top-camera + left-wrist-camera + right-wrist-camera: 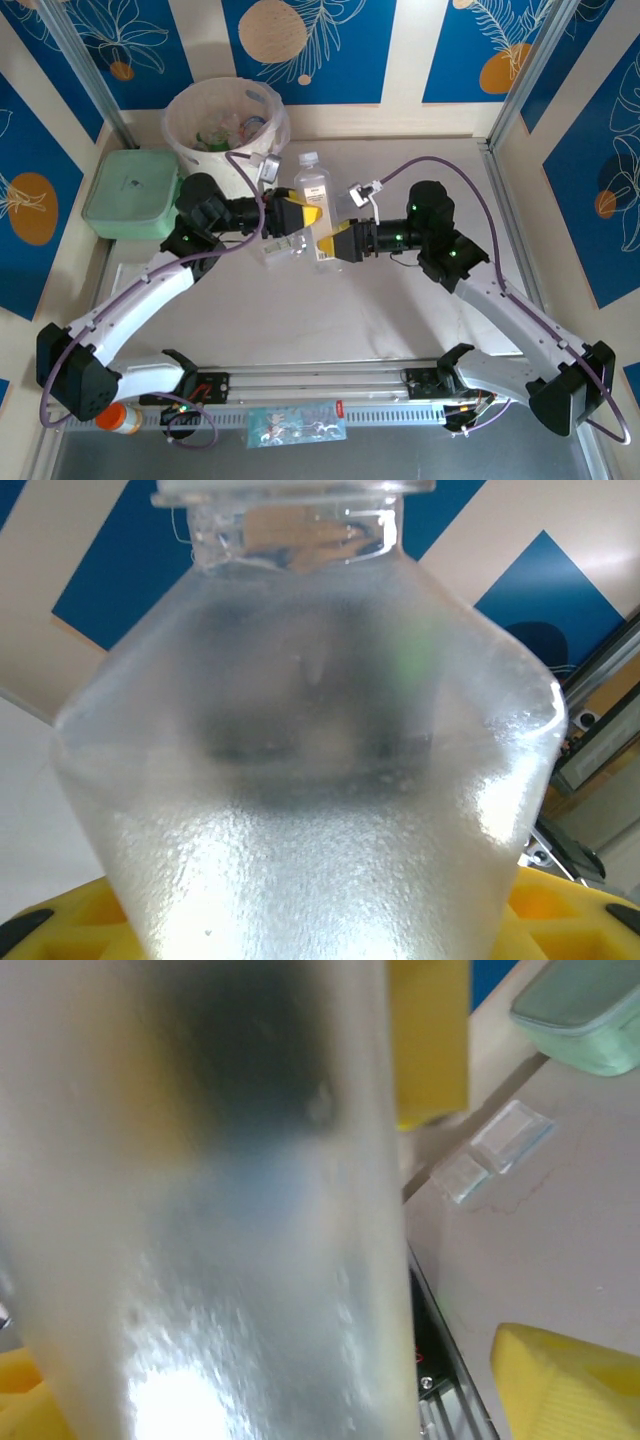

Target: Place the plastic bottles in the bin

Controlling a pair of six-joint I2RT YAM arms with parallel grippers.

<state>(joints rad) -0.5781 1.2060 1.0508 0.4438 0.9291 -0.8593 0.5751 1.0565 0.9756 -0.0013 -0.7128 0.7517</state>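
My left gripper will next carry the clear bottle outward over the bin's opening and let go of it inside, because the bin is outward of my left gripper.
A clear plastic bottle with a white cap stands upright above the middle of the table, between my two grippers. My left gripper comes in from the left and its yellow fingers press the textured bottle wall on both sides. My right gripper reaches in from the right, lower on the bottle. Its jaws are open, and one yellow finger stands clear of the bottle. The bin, a cream bucket with a liner, stands at the far left with several bottles inside.
A pale-green lidded box sits left of the bin. A small clear plastic piece lies on the table under the left gripper. An orange-capped jar and a flat packet lie by the near rail.
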